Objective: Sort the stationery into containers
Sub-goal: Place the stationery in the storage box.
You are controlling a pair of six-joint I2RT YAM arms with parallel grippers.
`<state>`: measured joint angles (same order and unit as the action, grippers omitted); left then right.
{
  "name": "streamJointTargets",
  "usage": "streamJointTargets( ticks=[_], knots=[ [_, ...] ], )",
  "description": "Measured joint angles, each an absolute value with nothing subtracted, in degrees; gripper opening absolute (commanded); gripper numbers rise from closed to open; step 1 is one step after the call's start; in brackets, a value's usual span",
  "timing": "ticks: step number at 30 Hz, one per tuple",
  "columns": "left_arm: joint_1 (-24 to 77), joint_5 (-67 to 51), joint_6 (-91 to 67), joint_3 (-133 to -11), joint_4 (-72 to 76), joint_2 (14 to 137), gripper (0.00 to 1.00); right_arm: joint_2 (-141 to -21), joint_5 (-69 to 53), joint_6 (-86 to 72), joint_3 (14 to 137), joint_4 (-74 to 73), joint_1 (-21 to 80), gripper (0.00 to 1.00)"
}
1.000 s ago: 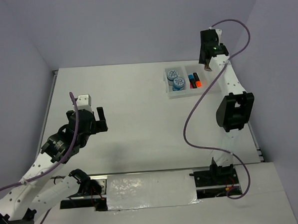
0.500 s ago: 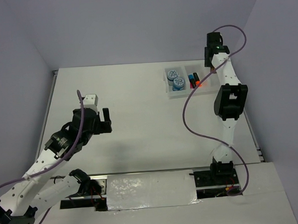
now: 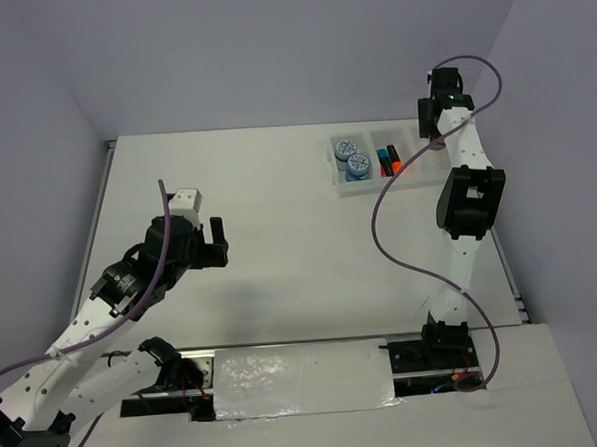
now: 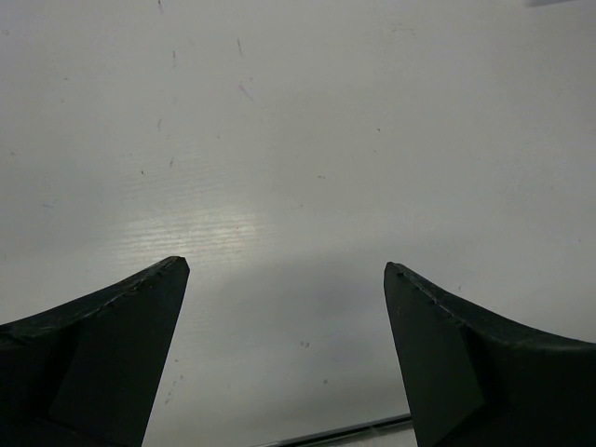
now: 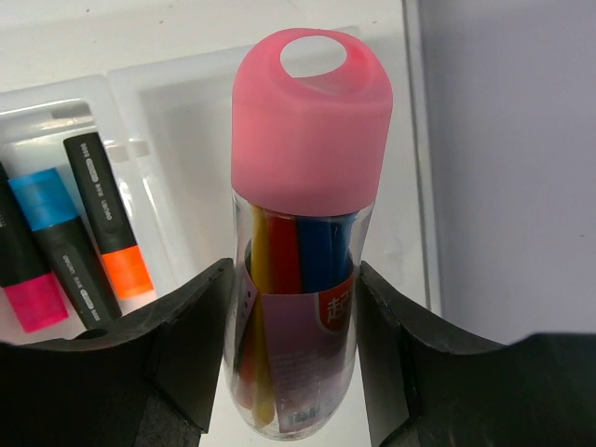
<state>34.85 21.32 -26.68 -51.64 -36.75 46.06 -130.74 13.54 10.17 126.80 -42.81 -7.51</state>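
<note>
The robot's right gripper should move toward the tray's side and lower over the tray's empty end section (image 5: 202, 168) to release the pink-capped clear tube, since highlighters and rolls fill the tray's other sections.
My right gripper (image 5: 296, 307) is shut on the pink-capped clear tube (image 5: 312, 121) with its colored sticks inside and holds it over the right compartment of the white tray (image 5: 186, 102). The middle compartment holds three black highlighters, capped pink (image 5: 33, 303), blue (image 5: 47, 200) and orange (image 5: 126, 270). In the top view the tray (image 3: 369, 188) lies at the far right. Two blue-and-white rolls (image 3: 351, 157) fill its left compartment, and my right gripper (image 3: 430, 128) is over its right end. My left gripper (image 3: 217, 243) is open and empty over bare table, as the left wrist view (image 4: 284, 270) shows.
The side wall stands just right of the tray. The right arm's purple cable (image 3: 392, 194) loops across the table in front of the tray. The table's left edge rail (image 3: 99, 204) runs along the left side.
My right gripper has moved to the front and to the right with the clear tube, from above the tray's rear edge to over its right compartment. My left gripper has shifted slightly right.
</note>
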Motion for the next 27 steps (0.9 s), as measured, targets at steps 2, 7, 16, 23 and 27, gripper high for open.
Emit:
streamJointTargets(
  ticks=[2,7,16,23,27],
  knots=[
    [34.85,21.04,-26.61,-51.62,-36.71,46.09,0.99,-130.82,13.28,10.15,126.21,-42.5,-7.33,0.37],
    [34.79,20.69,-25.76,-51.62,-36.34,46.09,0.99,-131.72,13.47,10.09,126.19,-41.98,-7.35,0.39],
    [34.79,20.62,-25.63,-51.42,-36.16,46.81,0.99,-131.76,13.8,8.78,125.6,-41.19,-8.43,0.57],
    [34.79,20.08,-25.58,-51.33,-35.92,46.81,0.99,-132.73,14.13,8.05,125.6,-41.19,-8.54,0.68],
    [34.79,19.38,-25.52,-51.33,-35.92,46.81,0.99,-132.92,14.06,7.46,125.6,-41.19,-8.54,0.73]
  ],
)
